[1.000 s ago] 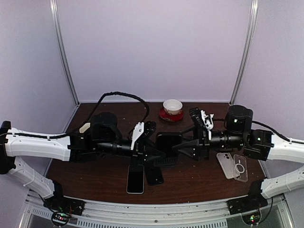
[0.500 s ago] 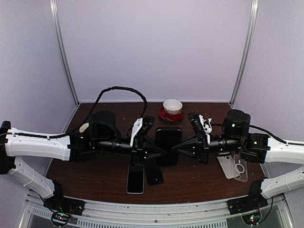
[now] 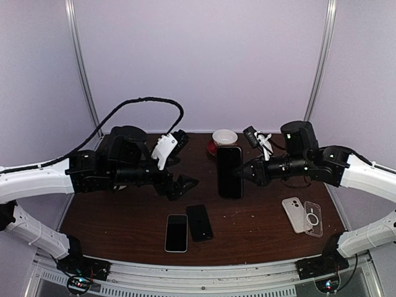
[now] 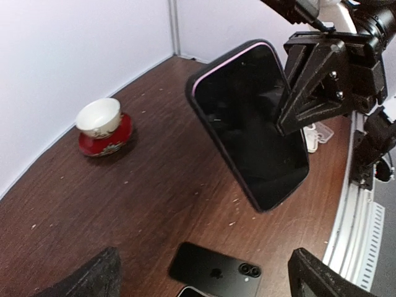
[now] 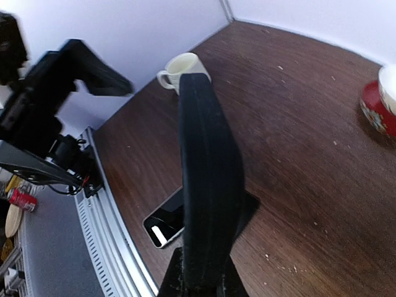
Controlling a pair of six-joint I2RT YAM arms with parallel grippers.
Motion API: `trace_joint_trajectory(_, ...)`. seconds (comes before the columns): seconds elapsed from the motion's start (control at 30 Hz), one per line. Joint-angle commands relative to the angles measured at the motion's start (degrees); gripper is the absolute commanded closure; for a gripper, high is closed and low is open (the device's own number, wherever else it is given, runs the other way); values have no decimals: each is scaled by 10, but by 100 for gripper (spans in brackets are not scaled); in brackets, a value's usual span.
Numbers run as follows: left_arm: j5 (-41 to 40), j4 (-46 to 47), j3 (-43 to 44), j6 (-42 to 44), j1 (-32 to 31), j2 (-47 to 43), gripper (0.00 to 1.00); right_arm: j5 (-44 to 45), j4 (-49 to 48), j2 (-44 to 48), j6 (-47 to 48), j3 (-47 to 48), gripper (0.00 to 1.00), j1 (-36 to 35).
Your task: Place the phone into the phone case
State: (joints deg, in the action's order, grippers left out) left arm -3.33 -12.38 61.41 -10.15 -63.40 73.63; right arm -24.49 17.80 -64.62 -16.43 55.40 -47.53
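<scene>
The robot's right gripper will next lower the black phone, tip it flat and let go of it on the bare tabletop short of the red saucer, as that spot is below.
My right gripper [image 3: 243, 173] is shut on the right edge of a black phone [image 3: 229, 172] and holds it upright above the middle of the table. In the left wrist view this phone [image 4: 253, 124] has a lilac edge to its screen and a thick dark rim that looks like a case. The right wrist view shows the phone [image 5: 207, 185] edge-on, with the right gripper [image 5: 201, 281] pinching its lower end. My left gripper [image 3: 180, 161] hangs open and empty to the left of the phone, apart from it. A white phone and a clear phone case [image 3: 294, 214] [image 3: 313, 218] lie at the right.
A silver-edged phone [image 3: 176, 232] and a black phone lying face down [image 3: 199, 222] rest side by side near the front. A cup on a red saucer [image 3: 224, 140] stands at the back. A cream mug [image 5: 182, 65] stands at the far left.
The right gripper shut on the phone, then the left gripper let go, opened and drew back to the left. The right arm raised the phone and carried it slightly right.
</scene>
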Motion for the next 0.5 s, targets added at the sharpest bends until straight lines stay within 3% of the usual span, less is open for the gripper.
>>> trace_joint_trajectory(0.0, -38, -113, 10, 24, 32, -44, 2, 9, 69, -55, -69, 40, 100, 65)
trace_joint_trajectory(0.2, 19, -181, 40, 27, 114, -26, 3, -51, 106, -172, -93, 115, 100, 161)
trace_joint_trajectory(0.47, 75, -190, 45, 60, 170, 14, 3, -139, 192, -348, -59, 223, 100, 199)
